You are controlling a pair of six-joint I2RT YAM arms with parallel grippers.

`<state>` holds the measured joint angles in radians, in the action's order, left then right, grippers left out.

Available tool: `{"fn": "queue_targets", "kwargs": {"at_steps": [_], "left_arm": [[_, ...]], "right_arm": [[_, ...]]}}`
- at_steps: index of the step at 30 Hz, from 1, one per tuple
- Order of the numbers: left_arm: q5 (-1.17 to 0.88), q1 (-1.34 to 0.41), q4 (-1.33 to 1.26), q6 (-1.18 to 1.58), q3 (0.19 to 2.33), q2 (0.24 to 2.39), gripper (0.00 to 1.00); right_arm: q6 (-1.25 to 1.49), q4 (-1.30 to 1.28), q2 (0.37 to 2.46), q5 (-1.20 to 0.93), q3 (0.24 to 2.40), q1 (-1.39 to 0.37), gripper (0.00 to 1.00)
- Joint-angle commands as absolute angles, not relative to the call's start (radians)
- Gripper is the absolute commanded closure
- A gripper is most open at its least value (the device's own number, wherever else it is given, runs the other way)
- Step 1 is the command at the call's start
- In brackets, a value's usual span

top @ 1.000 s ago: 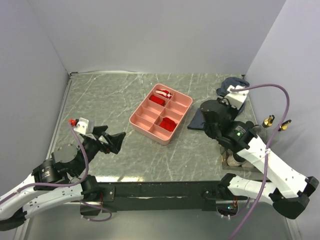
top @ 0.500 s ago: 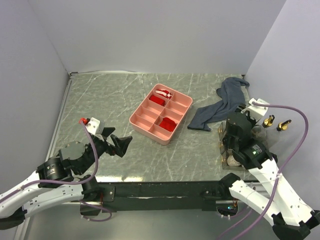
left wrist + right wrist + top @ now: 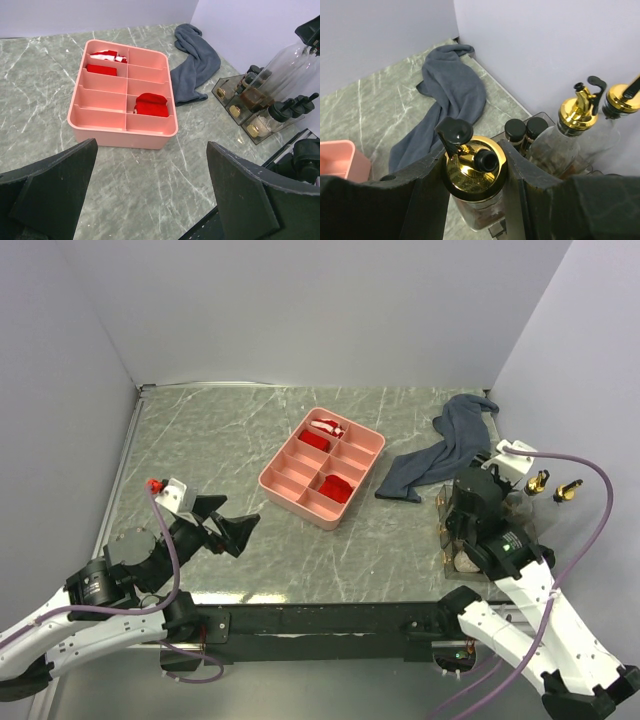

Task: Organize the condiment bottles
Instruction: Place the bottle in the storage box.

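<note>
The right gripper lowers toward the rack's tray-facing side next and releases the held bottle, as it already hangs over the rack (image 3: pixel 447 552) near the black-capped ones.
My right gripper (image 3: pixel 474 167) is shut on a clear condiment bottle (image 3: pixel 470 175), its fingers clamped just under the gold pourer cap. In the top view this gripper (image 3: pixel 460 522) hangs over a tiered rack (image 3: pixel 447 552) at the near right and hides the held bottle. Two more gold-spouted bottles (image 3: pixel 579 114) (image 3: pixel 623 98) and two black-capped ones (image 3: pixel 515 130) stand in the rack beside it. The left wrist view shows several bottles (image 3: pixel 272 107) on that rack. My left gripper (image 3: pixel 232 525) is open above bare table at the near left, with nothing between its fingers (image 3: pixel 240 180).
A pink divided tray (image 3: pixel 270 483) with red packets in some compartments lies mid-table. A blue-grey cloth (image 3: pixel 445 450) is draped from the back right corner toward the tray. Walls close the table at the left, back and right.
My right arm has swung from over the cloth back to the rack at the near right, uncovering the cloth. My left gripper has shifted slightly and stays open.
</note>
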<state>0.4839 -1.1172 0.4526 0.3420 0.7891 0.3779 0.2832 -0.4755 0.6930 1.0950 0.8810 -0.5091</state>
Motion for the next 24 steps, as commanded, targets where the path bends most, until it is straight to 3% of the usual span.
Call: {"fn": "queue_targets", "kwargs": {"at_steps": [1,24], "left_arm": [[0.466,-1.121,0.417,0.334,0.781,0.382,0.03],[0.465,-1.121,0.410,0.342,0.785,0.394,0.03]], "right_arm": [[0.273,-0.407,0.652,1.118,0.856,-0.486,1.00],[0.209,-0.292,0.617,0.950,0.781,-0.341,1.00]]}}
